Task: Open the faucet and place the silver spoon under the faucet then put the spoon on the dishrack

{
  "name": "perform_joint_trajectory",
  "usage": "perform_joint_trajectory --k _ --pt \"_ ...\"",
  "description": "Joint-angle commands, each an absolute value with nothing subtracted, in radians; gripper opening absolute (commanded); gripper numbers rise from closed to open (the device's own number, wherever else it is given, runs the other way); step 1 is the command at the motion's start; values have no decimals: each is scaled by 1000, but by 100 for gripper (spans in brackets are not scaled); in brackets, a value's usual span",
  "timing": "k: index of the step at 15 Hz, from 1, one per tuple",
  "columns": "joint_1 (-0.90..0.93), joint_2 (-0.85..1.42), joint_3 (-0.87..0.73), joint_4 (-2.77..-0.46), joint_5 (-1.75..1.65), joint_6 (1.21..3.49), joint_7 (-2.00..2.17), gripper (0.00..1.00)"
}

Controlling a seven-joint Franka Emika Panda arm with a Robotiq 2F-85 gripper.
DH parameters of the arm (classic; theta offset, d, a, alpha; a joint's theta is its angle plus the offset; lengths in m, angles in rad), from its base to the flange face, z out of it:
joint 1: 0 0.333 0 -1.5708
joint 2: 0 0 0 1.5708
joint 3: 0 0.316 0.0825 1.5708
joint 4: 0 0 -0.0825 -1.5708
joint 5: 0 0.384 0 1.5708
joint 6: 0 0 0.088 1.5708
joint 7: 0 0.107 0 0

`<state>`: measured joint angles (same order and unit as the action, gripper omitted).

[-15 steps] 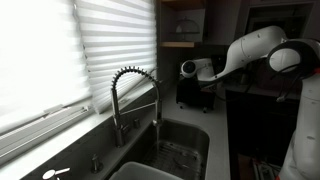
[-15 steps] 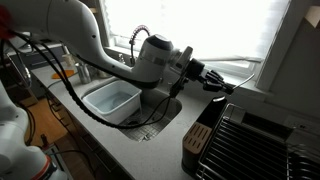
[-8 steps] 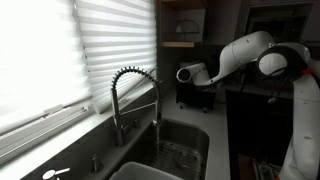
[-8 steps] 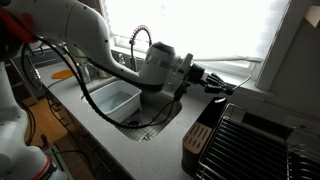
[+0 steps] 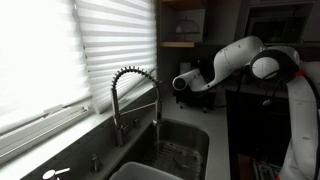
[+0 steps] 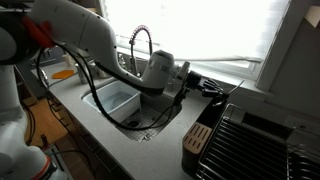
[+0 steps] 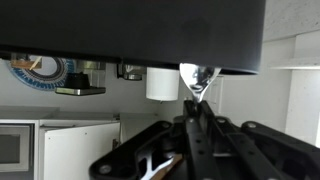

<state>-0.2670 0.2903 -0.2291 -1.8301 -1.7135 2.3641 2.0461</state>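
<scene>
The silver spoon's bowl already reaches the black dishrack's edge, so next my gripper needs to go down a little there and open to let go of the spoon.
In the wrist view my gripper is shut on the silver spoon, whose shiny bowl sticks out beyond the black fingertips. The tall chrome faucet with its coiled neck stands behind the sink. It also shows behind the arm in an exterior view as the faucet. My gripper hangs above the counter between the sink and the black dishrack, pointing toward the rack. A thin stream of water is visible at the faucet.
A white basin sits in the sink. A wood-coloured slotted block stands on the counter beside the dishrack. Window blinds run along the wall behind the faucet. Cables hang from the arm over the counter.
The arm has lowered the gripper and spoon a little, still on the dishrack side. The jaws have stayed shut.
</scene>
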Motion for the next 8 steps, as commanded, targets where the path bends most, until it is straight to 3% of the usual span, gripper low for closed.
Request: perform_joint_trajectory --k 1,7,8 --pt "-269 316 -221 -1824 -1756 2341 2082 2" --pt "-268 335 -210 -1830 -1760 2340 2072 3" --pt "-268 335 -209 -1830 -1760 2339 2073 33"
